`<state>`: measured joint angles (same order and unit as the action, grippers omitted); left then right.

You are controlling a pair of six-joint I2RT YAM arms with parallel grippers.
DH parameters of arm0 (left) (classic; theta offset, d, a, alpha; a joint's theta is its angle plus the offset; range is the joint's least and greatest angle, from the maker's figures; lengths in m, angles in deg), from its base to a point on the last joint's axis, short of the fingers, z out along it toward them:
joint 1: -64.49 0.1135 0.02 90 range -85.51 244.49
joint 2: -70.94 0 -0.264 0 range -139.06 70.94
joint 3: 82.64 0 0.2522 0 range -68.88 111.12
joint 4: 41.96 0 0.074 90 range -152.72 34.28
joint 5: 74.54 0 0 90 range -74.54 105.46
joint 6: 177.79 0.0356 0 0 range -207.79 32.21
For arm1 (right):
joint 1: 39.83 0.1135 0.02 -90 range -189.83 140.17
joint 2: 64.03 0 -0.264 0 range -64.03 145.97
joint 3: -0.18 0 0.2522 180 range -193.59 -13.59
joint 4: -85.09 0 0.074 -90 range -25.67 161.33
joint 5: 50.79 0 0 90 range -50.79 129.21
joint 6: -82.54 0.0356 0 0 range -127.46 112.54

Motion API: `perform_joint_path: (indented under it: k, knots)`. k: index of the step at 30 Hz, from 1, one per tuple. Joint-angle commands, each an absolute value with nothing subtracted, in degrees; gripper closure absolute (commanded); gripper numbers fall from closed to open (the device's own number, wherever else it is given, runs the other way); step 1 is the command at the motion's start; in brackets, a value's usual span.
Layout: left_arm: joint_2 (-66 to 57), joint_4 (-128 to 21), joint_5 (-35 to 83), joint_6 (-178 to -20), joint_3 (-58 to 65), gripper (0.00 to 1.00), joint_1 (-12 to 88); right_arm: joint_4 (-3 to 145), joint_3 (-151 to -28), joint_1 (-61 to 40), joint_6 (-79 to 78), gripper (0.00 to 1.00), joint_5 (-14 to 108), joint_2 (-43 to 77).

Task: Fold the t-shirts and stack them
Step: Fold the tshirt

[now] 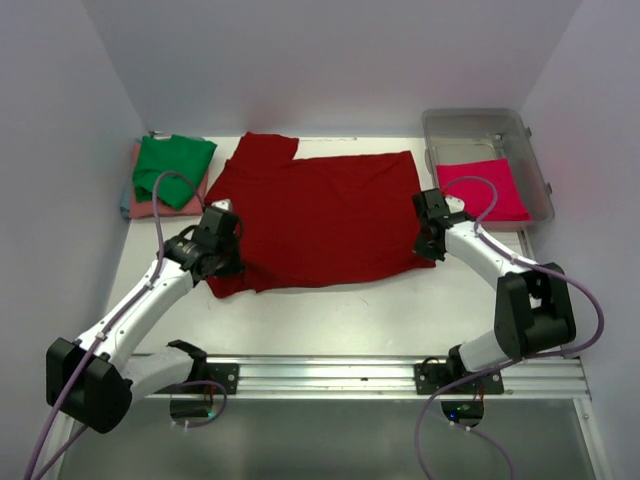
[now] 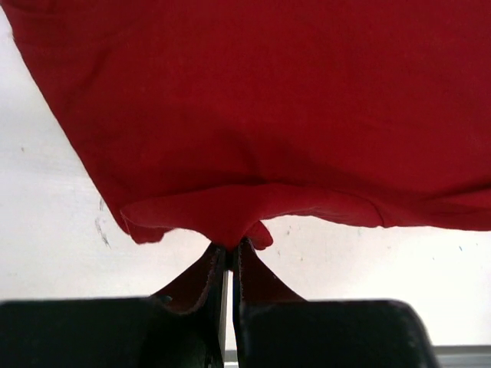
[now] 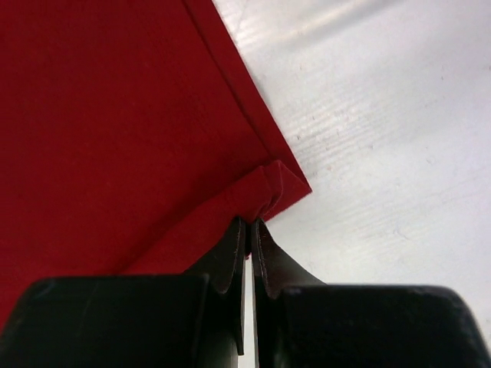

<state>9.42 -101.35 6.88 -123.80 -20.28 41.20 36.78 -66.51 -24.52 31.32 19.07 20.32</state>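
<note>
My left gripper carries the shirt's pinched edge outward to the shirt's far part by the sleeve [image 1: 256, 184] next and releases the edge, as the shirt lies spread.
A large dark red t-shirt [image 1: 320, 215] lies spread across the table's middle, one sleeve sticking out at the back left. My left gripper [image 1: 222, 262] is shut on its near left edge, the cloth [image 2: 230, 222] bunched between the fingertips [image 2: 217, 261]. On the shirt's near right corner [image 3: 276, 192] my right gripper [image 1: 428, 245] is shut, the hem pinched in a small fold. A green t-shirt [image 1: 174, 166] rests folded on a salmon pink one [image 1: 140, 205] at the back left. In the clear tub lies a bright pinkish-red t-shirt [image 1: 485, 188].
The clear plastic tub [image 1: 487, 130] stands at the back right corner. White walls close the table on the left, the back and the right. A metal rail [image 1: 330, 375] carrying both arm bases runs along the near edge. Bare white table [image 1: 340, 310] shows in front of the red shirt.
</note>
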Motion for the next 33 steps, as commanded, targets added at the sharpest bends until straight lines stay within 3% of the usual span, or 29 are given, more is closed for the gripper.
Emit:
perform_joint_path:
  k: [1,12,25,33]
  knots:
    - [7.7,-95.4,1.3,-120.9,-16.3,1.0,42.1,39.5,-70.4,-25.2,29.6,1.0,15.7,22.1]
    - [4.6,-92.8,2.6,-115.4,-11.3,1.0,51.8,39.8,-74.5,-27.6,28.6,1.0,15.6,25.2]
    - [-4.7,-87.9,4.0,-114.8,-8.7,1.0,52.7,42.3,-78.5,-27.9,28.9,0.99,17.9,31.9]
    - [-3.1,-88.9,1.7,-114.5,-8.1,1.0,53.0,42.6,-78.7,-27.9,28.7,1.0,17.6,30.5]
